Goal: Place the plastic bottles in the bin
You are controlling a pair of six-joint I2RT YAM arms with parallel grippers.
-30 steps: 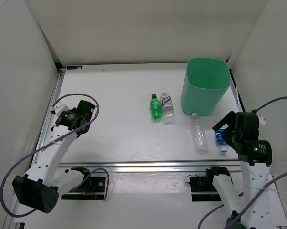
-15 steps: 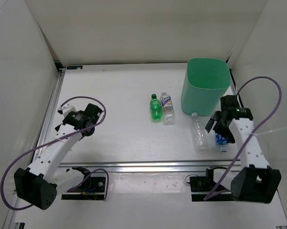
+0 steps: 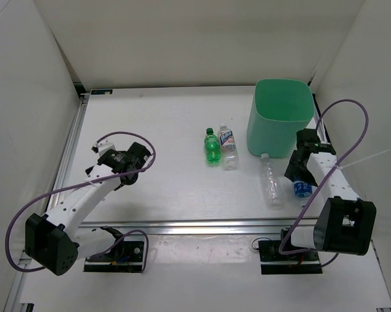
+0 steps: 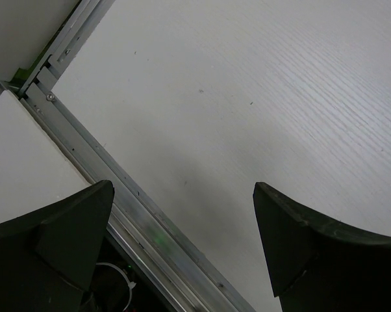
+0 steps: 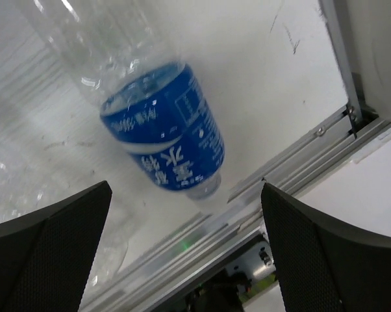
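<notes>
The clear blue-labelled bottle lies below, so my right gripper next moves down until its open fingers straddle the blue label of the clear bottle and closes them.
The mint-green bin stands at the far right of the table. A green bottle and a clear blue-labelled bottle lie side by side left of it. A clear unlabelled bottle lies in front of the bin. A second blue-labelled bottle lies to its right, and in the right wrist view it lies on the table between the open jaws. My right gripper is open just above it. My left gripper is open and empty over bare table at the left.
An aluminium rail runs along the table's near edge and shows in both wrist views. White walls enclose the left, back and right sides. Purple cables loop from both arms.
My right arm has swung in and down over the lying blue-labelled bottle. My left gripper has moved right, toward the table's middle. The bottles and bin have not moved.
</notes>
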